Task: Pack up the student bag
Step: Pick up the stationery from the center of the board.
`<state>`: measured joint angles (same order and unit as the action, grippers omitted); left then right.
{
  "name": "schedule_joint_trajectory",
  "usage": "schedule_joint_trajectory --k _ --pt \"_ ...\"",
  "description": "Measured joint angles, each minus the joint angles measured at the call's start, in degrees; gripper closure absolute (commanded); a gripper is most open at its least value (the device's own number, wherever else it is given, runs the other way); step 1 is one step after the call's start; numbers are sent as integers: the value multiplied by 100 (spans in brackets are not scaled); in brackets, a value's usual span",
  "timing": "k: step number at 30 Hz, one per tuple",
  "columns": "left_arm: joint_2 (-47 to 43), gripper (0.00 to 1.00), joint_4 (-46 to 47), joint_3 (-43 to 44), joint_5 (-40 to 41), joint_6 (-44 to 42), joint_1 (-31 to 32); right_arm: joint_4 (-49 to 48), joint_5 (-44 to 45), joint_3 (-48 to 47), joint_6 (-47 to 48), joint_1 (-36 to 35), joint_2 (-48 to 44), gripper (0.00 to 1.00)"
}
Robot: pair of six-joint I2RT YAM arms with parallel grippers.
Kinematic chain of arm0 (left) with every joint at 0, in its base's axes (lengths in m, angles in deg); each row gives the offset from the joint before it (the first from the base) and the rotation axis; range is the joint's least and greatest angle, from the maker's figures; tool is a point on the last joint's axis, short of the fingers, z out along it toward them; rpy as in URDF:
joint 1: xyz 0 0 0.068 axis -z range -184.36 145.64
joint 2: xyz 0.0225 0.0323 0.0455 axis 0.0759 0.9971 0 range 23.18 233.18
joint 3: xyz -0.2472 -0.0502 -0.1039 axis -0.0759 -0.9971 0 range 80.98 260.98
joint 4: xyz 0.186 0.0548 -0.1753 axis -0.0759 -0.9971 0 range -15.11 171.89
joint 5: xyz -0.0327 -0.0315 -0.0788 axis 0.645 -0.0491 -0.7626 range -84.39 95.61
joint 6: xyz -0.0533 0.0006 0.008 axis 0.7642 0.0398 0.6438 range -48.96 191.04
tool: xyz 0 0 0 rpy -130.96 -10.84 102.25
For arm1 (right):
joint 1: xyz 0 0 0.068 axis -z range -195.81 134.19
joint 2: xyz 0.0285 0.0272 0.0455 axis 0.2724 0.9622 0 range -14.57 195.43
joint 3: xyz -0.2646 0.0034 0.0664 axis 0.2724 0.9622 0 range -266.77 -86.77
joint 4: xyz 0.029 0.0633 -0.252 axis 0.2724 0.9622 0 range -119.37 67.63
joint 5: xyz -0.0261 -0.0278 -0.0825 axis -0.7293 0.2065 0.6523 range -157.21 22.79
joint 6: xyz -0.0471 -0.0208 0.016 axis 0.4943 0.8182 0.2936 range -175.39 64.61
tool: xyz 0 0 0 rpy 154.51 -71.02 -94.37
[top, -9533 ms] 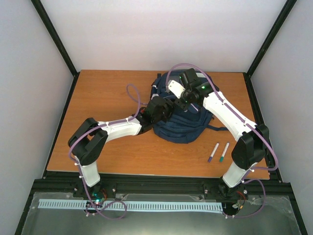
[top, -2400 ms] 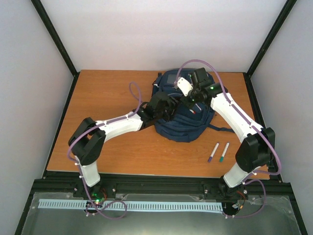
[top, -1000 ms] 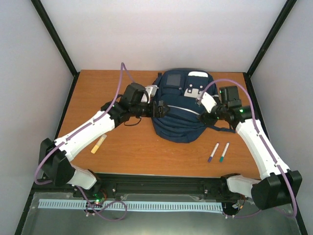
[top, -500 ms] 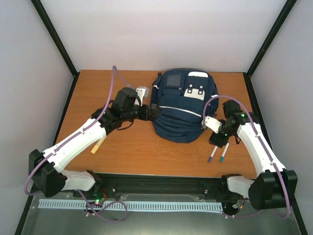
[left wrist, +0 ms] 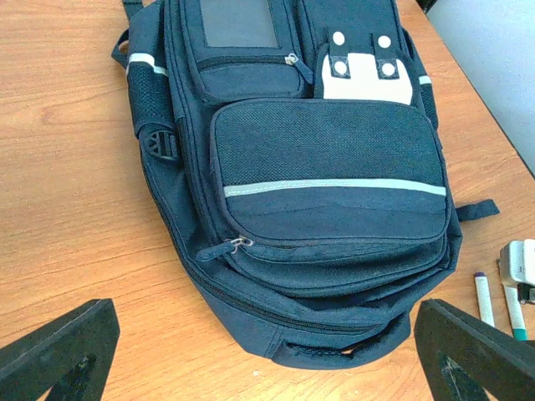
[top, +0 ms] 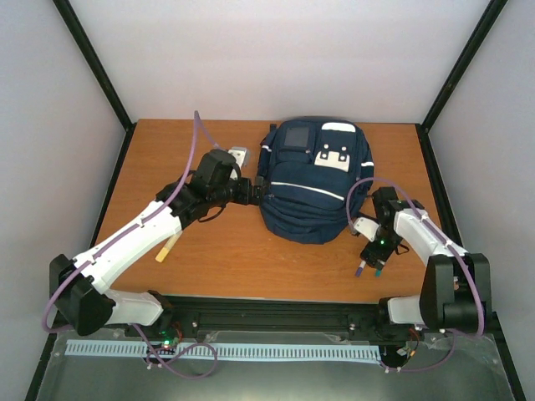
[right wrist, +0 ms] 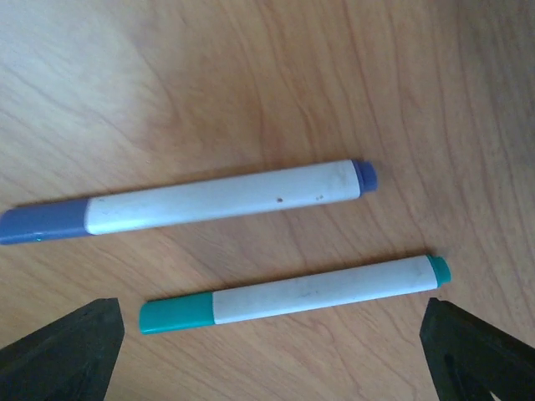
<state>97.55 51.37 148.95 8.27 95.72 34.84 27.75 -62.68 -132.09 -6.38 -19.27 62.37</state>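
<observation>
The marker spans the gap between my fingers, so I should next turn my right gripper and move it down onto the green-capped marker's white body (right wrist: 361,288) near its capless end.
The student bag (top: 311,180) is a large navy backpack with white stripes, lying flat at the table's back centre, pockets up and zips shut. My left gripper (top: 253,191) is open at the bag's left side. In the left wrist view the bag (left wrist: 326,167) fills the frame ahead of the spread fingers (left wrist: 58,351), which hold nothing. My right gripper (top: 374,257) hovers open, low over two markers in front of the bag's right corner. The right wrist view shows a purple-capped marker (right wrist: 217,205) and a green-capped marker (right wrist: 292,301), the green one lying between my fingertips (right wrist: 481,351), untouched.
A yellow marker (top: 168,246) lies on the wooden table (top: 167,167) under my left forearm. A dark strap (top: 393,220) trails from the bag's right side. Black frame posts and white walls close the table in at the back and sides.
My right gripper has dropped toward the near edge onto the two markers and its jaws have widened. The left arm has risen and moved left, and its gripper has opened by the bag.
</observation>
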Motion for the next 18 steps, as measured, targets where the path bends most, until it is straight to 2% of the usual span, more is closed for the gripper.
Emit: schedule_joint_trajectory --k 6,11,13,18 --pt "0 0 -13 2 59 -44 0 -306 380 293 -446 181 37 0" --pt "-2 0 -15 2 57 -50 0 -415 385 203 -750 505 518 8" --pt "-2 0 -15 2 57 -50 0 -404 332 109 -817 671 719 14" --pt "-9 0 -15 2 55 -50 0 -389 94 -144 -901 1060 1115 36"
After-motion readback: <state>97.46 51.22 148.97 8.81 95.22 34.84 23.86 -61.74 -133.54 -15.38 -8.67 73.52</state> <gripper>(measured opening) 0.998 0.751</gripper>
